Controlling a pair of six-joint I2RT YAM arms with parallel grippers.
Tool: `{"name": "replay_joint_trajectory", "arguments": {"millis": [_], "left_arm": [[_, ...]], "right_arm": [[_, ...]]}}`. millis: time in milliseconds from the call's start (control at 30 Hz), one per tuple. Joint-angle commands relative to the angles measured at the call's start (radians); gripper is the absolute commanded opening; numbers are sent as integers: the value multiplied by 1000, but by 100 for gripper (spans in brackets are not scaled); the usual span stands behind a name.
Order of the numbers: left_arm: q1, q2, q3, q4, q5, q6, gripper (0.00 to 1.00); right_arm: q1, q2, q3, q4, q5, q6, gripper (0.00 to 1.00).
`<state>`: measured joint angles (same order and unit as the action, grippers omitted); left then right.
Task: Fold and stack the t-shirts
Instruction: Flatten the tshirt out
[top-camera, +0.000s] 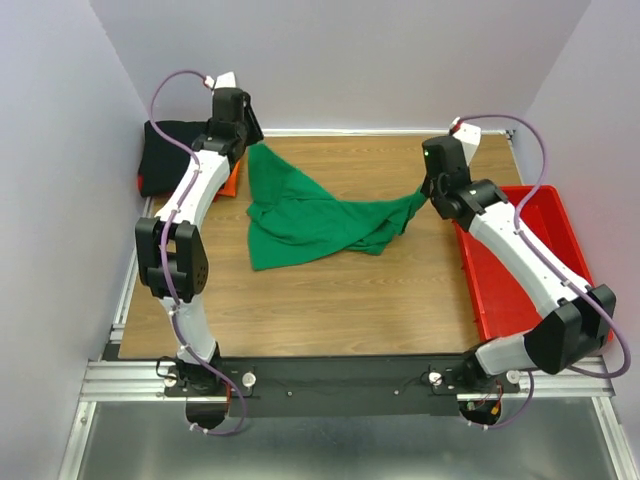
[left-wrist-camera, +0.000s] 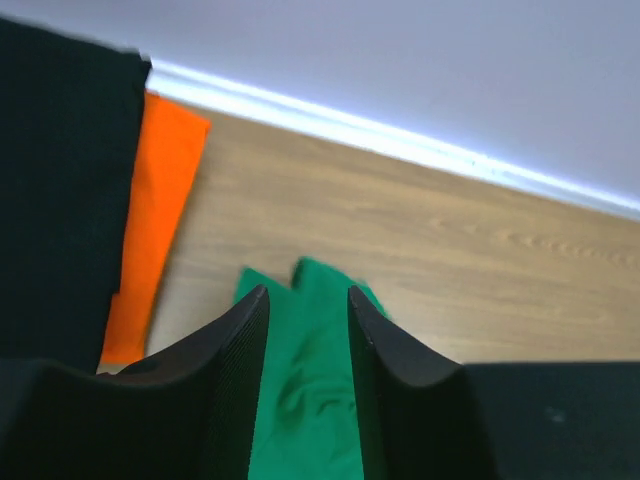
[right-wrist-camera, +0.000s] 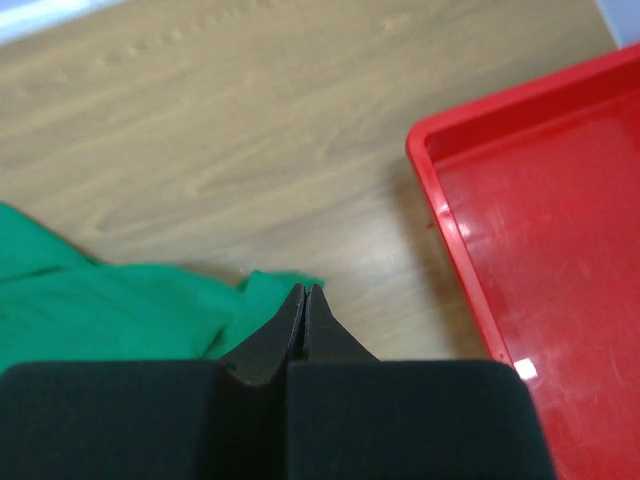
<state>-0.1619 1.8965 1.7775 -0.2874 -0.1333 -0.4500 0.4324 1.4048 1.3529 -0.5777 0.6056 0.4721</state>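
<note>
My left gripper should next move back from the shirt's far corner and lower onto the green shirt's near corner (top-camera: 255, 265) farthest from the tray, which lies flat and unheld.
The bright green t-shirt (top-camera: 310, 220) lies crumpled in the middle of the table, drawn out to a point at each end. My left gripper (top-camera: 250, 142) is over its far left corner. In the left wrist view its jaws (left-wrist-camera: 305, 290) stand a little apart, with green cloth (left-wrist-camera: 310, 400) lying between them. My right gripper (top-camera: 428, 190) is shut on the shirt's right end. The right wrist view shows its tips (right-wrist-camera: 304, 288) pressed together at the edge of the green cloth (right-wrist-camera: 100, 310). The black t-shirt (top-camera: 170, 160) lies on the orange-red one (top-camera: 232, 182) at far left.
A red plastic tray (top-camera: 540, 215) stands along the right edge of the table, close to my right arm; it also shows in the right wrist view (right-wrist-camera: 540, 200). The black shirt (left-wrist-camera: 60, 200) and orange-red shirt (left-wrist-camera: 155, 230) lie just left of my left gripper. The back wall is close behind.
</note>
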Motion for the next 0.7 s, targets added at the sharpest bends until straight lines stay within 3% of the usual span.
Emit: {"name": "replay_joint_trajectory", "arguments": {"millis": [0,133,233,433,667], "left_arm": [[21,-118,-84,22,63,-45,47],[22,-302,-358,79,3,-143,46],[21,-451,-669,87,-19,-225,45],[-43,-678,-1054,93,-26,-345,44],[-188,-683,-1156,37,-71,-429,44]], "right_arm": [[-9,6,-52,1,-29,39,0],[-7,5,-98,7,-56,49,1],[-7,3,-126,19,-78,54,0],[-11,22,-149,42,-132,59,0],[-9,42,-147,55,-155,49,1]]}}
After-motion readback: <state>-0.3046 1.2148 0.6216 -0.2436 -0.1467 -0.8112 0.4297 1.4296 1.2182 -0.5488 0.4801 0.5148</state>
